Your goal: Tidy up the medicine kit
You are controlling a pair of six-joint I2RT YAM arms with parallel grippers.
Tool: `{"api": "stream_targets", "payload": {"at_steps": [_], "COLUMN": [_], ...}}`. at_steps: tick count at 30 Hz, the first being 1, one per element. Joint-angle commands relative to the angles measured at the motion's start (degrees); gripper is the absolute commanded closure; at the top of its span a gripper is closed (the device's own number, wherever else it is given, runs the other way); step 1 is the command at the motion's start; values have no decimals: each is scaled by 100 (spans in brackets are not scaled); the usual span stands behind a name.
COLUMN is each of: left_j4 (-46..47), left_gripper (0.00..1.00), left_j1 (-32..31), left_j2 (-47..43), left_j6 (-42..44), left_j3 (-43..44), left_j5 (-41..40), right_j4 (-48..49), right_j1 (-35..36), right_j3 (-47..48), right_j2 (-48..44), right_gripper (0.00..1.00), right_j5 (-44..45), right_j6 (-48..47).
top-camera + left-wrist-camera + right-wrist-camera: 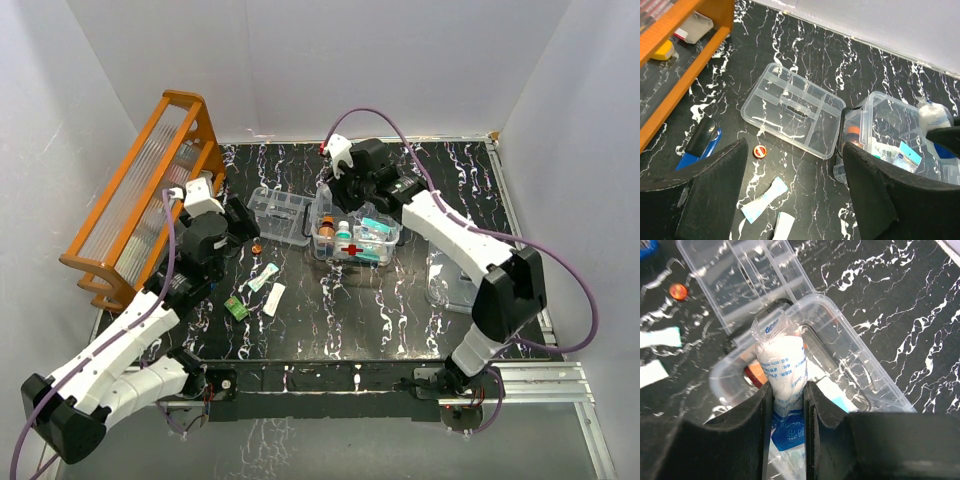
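Note:
I should next lower the white gauze roll (782,357) with my right gripper into the box's far corner by the divided tray, because the free bottom of the box shows beyond the bottles.
The medicine kit (356,243), a clear box with a red cross on its front, stands open at mid-table and holds bottles and packets. My right gripper (786,387) hangs over the box (855,340), shut on a white gauze roll (782,357) in a clear wrapper with blue print. From the left wrist view the roll (934,116) sits above the box's (880,112) far end. My left gripper (795,146) is open and empty, hovering over the tabletop left of the box. The clear lid (448,283) lies to the right, partly behind the right arm.
A shallow divided clear tray (280,215) lies just left of the box. The orange wooden rack (140,190) stands at the far left. A small orange cap (759,151), two pale sachets (765,199) (785,227), a green packet (236,308) and a blue-black item (702,142) lie near the left gripper.

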Motion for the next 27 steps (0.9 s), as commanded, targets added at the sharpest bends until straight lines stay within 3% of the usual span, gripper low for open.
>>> {"api": "stream_targets", "payload": {"at_steps": [1, 6, 14, 23, 27], "left_j4": [166, 102, 100, -11, -29], "left_gripper": [25, 25, 25, 25, 25], "left_j1": [24, 24, 24, 24, 24], "left_j2": [127, 264, 299, 250, 273], "left_j6": [-106, -145, -170, -321, -331], "left_j3": [99, 178, 150, 105, 126], "left_j5": [207, 219, 273, 248, 225], "right_j4": [-297, -1137, -1640, -1236, -1028], "right_j1": [-183, -248, -288, -338, -337], "right_j3": [479, 1148, 2055, 2125, 2109], "right_j2": [425, 1211, 2166, 2662, 2763], "right_gripper": [84, 87, 87, 79, 71], "right_j5": [-458, -371, 359, 761, 805], "right_j6": [-1177, -1886, -2538, -2564, -2456]}}
